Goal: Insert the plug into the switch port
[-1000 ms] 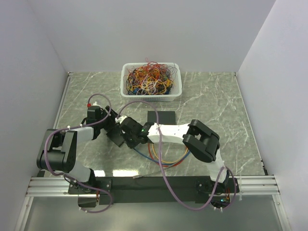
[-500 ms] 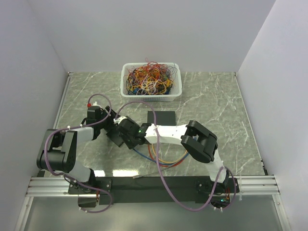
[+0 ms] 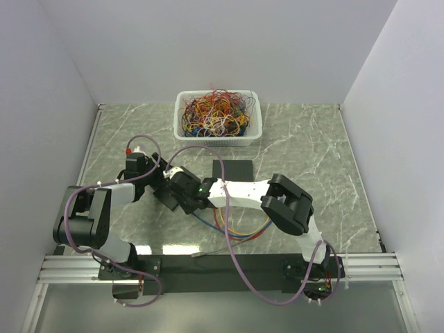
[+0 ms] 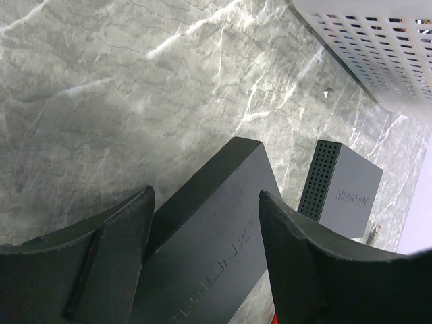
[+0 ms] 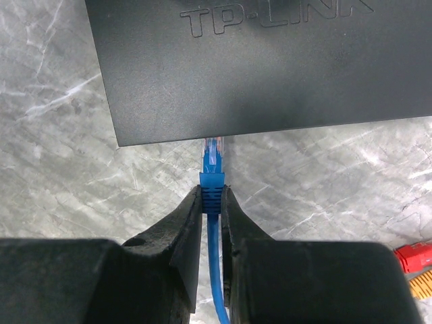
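Observation:
I should next push my right gripper straight toward the switch's near edge (image 5: 213,136) to seat the clear plug, and then let go of the boot, because the plug still shows outside the switch (image 5: 256,61).
The black TP-LINK switch (image 5: 256,61) lies on the marble table, left of centre (image 3: 168,197). My right gripper (image 5: 212,192) is shut on the ribbed boot of a blue cable. Its clear plug (image 5: 213,155) points at the switch's near edge, with the tip touching or just under that edge. The port itself is hidden. My left gripper (image 4: 206,196) straddles the switch (image 4: 216,243), one finger against each side, holding it. In the top view the left gripper (image 3: 158,182) and the right gripper (image 3: 182,196) meet at the switch.
A second dark box (image 3: 232,171) lies to the right of the switch and also shows in the left wrist view (image 4: 341,189). A white basket (image 3: 254,114) of tangled coloured wires sits at the back. Loose coloured cables (image 3: 236,227) lie under the right arm. A red plug (image 5: 415,256) lies nearby.
My right arm has shifted a little to the left, bringing the plug closer to the switch. The left arm and the switch have stayed put.

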Motion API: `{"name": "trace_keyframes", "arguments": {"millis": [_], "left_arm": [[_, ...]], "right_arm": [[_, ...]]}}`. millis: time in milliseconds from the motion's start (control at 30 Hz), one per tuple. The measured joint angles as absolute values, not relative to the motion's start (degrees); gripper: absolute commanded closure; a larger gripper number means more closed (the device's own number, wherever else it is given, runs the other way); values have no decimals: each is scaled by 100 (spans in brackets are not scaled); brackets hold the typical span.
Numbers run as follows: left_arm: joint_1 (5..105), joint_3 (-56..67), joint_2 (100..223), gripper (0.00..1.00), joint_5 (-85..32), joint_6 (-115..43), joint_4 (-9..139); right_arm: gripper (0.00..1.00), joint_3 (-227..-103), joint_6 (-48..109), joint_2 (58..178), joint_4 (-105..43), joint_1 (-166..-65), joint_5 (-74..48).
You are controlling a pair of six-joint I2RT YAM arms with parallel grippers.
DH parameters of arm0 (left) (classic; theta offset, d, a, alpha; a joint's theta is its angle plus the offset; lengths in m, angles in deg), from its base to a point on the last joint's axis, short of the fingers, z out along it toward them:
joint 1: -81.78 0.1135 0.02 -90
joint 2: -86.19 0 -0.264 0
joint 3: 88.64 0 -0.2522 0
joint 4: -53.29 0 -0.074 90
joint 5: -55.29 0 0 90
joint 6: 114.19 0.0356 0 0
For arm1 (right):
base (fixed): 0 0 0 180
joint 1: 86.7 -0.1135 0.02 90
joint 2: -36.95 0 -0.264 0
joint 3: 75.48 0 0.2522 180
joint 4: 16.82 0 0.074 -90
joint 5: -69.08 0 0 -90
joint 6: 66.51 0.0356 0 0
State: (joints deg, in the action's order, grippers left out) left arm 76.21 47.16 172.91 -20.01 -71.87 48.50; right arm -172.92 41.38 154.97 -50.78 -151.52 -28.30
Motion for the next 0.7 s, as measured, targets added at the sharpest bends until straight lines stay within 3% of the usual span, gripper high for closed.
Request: {"name": "trace_keyframes", "arguments": {"millis": [700], "left_arm": [[7621, 4716, 17302, 30, -2060, -7166, 4822]], "right_arm": [[100, -17476, 4042, 15571, -5111, -15438, -3555]]}}
